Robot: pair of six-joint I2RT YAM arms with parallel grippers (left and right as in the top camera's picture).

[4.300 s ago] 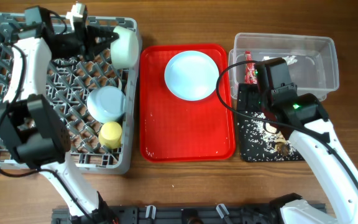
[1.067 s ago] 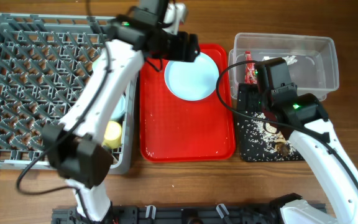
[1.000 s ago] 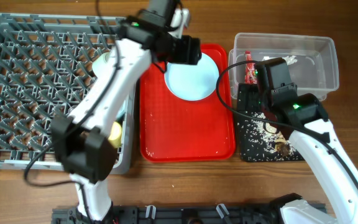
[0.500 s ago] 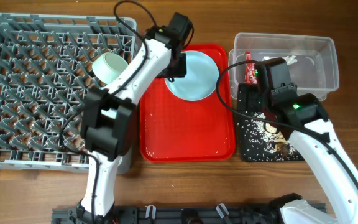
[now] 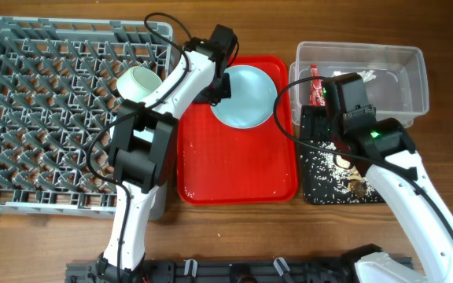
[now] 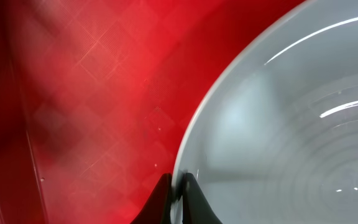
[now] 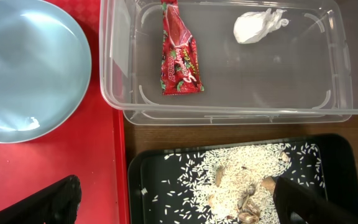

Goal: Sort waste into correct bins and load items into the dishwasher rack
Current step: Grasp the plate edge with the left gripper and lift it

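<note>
I should lift the plate across, tilt it upright and lower it onto the dishwasher rack's far wires, since these lie left of my left gripper in the overhead view.
The pale blue plate lies on the flat red serving tray. My left gripper is shut on the plate's left rim, seen close in the left wrist view, with the plate filling the right side. My right gripper is open and empty above the black tray of rice and food scraps. The red wrapper and white tissue lie in the clear tub. The grey rack stands on the left.
A pale round dish lies on its side in the rack near its right edge. My left arm crosses the rack's right side and hides what is under it. The clear tub and black tray stand right of the red tray.
My left gripper has swung from over the rack to the plate's left rim and shut on it. The pale dish stays in the rack. My right arm has not moved.
</note>
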